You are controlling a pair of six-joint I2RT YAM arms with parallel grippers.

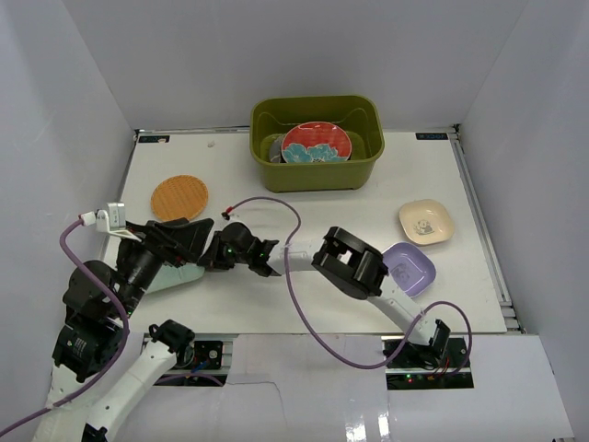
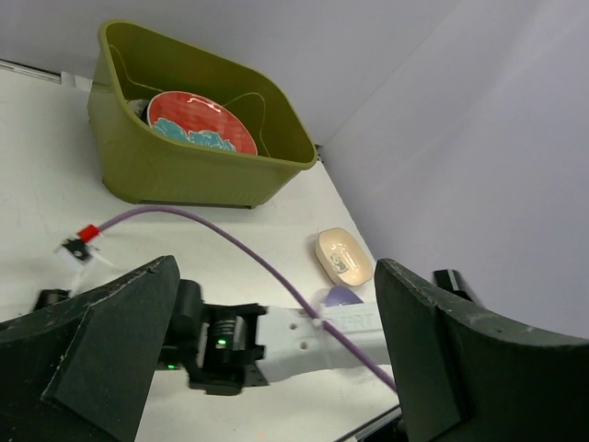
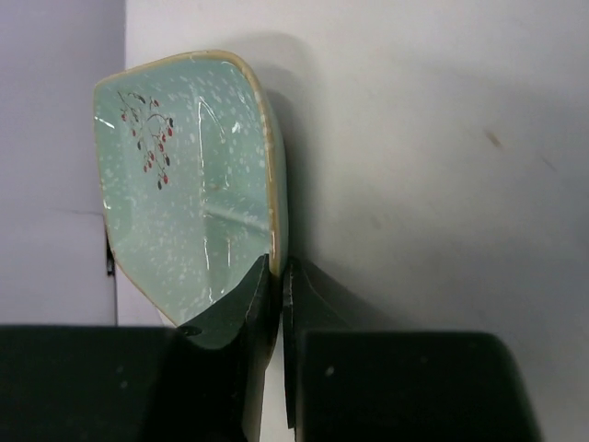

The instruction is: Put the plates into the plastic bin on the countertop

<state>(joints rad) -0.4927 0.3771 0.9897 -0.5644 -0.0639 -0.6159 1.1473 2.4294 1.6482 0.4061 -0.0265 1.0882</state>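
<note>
The right gripper rises next, carries the mint plate outward into the bin and lowers it against the red plate. Then it releases it, because that plate already leans there.
The olive-green plastic bin stands at the back of the countertop with a red plate with a teal flower leaning inside; both also show in the left wrist view, the bin and the plate. My right gripper is shut on the rim of the mint oblong plate. From above, the gripper and plate sit at the left, partly hidden under my left arm. My left gripper is open and empty, above the right arm's wrist.
An orange plate lies at the left. A cream squarish plate and a lavender one lie at the right. A purple cable loops across the middle. White walls close in on three sides.
</note>
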